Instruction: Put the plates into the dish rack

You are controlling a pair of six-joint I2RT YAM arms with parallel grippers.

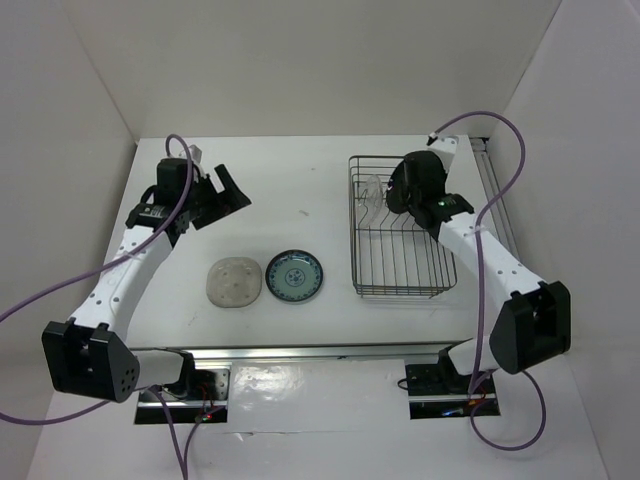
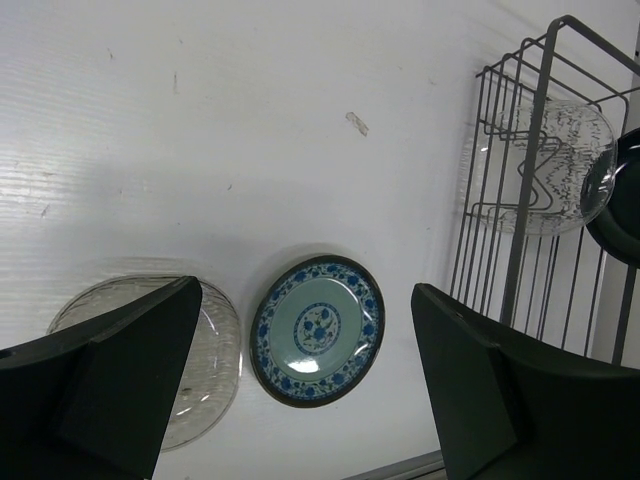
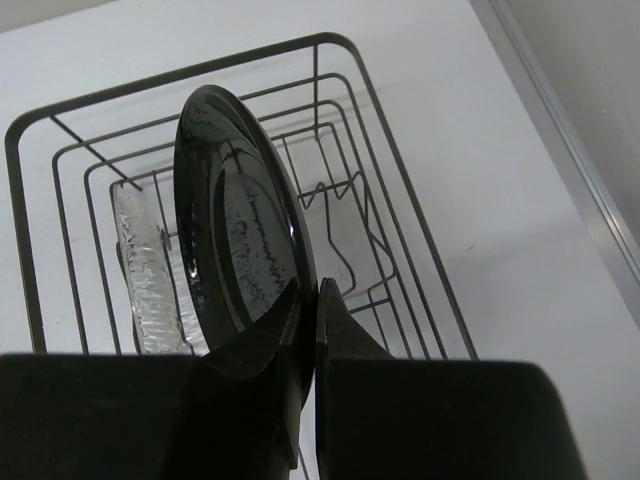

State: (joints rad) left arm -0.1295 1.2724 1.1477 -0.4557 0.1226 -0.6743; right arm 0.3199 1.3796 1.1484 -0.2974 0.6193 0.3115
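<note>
The gap beside the clear plate is still empty. My right gripper will lower the black plate (image 1: 408,178) into it next, toward the left in the top view.
The dish rack (image 1: 402,262) stands right of centre. A clear plate (image 1: 371,189) stands on edge at its far end. My right gripper (image 1: 414,192) is shut on the rim of the glossy black plate (image 1: 408,178) and holds it upright over the rack's far end, beside the clear plate. In the right wrist view the fingers (image 3: 345,330) pinch the black plate's (image 3: 235,235) lower rim, with the clear plate (image 3: 148,280) behind it. Another clear plate (image 1: 235,281) and the blue-and-white plate (image 1: 294,276) lie flat on the table. My left gripper (image 1: 222,200) is open and empty, high above the table's far left.
In the left wrist view the blue-and-white plate (image 2: 317,330) lies between my open fingers, the clear plate (image 2: 215,350) to its left, the rack (image 2: 520,200) to the right. White walls enclose the table. A metal rail (image 1: 300,352) runs along the near edge.
</note>
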